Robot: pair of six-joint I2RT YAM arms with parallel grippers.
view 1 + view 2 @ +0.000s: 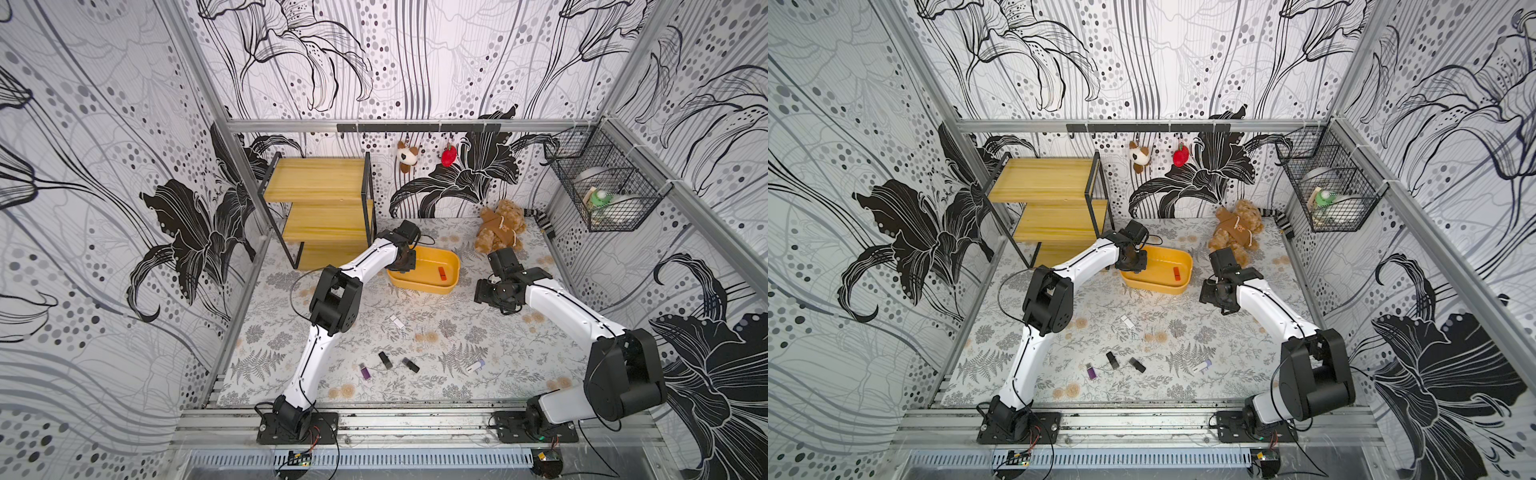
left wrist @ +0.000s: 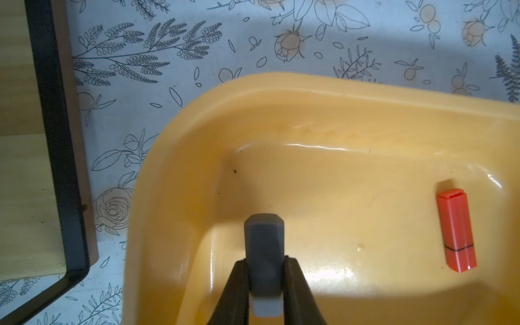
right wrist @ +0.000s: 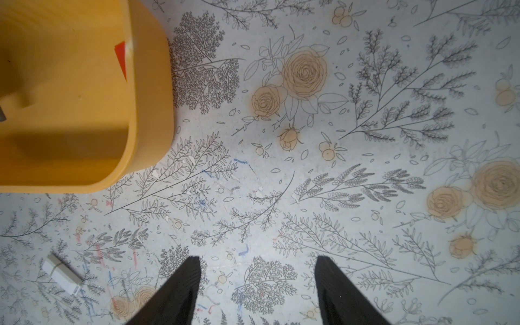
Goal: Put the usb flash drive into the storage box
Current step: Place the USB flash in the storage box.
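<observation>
The left gripper moves down to the box's bare bottom by the shelf rack next and releases the grey drive, since the red drive lies at the box's other end.
The storage box (image 1: 424,266) (image 1: 1163,266) is a shallow yellow-orange tub at the back middle of the table. A red usb flash drive (image 1: 441,273) (image 2: 457,230) lies inside it. My left gripper (image 1: 405,264) (image 2: 266,260) hangs over the box's left end, shut on a grey usb flash drive (image 2: 264,244) with a pale cap. My right gripper (image 1: 485,291) (image 3: 257,261) hovers over bare table to the right of the box (image 3: 152,84), open and holding nothing. Several more flash drives lie nearer the front: white (image 1: 397,322) (image 3: 63,274), black (image 1: 385,360), black (image 1: 410,365), purple (image 1: 365,371).
A wooden shelf rack (image 1: 324,208) (image 2: 25,168) stands just left of the box. A teddy bear (image 1: 500,226) sits behind my right gripper. A black wire basket (image 1: 602,191) hangs on the right wall. A white-lilac flash drive (image 1: 476,366) lies at the front right.
</observation>
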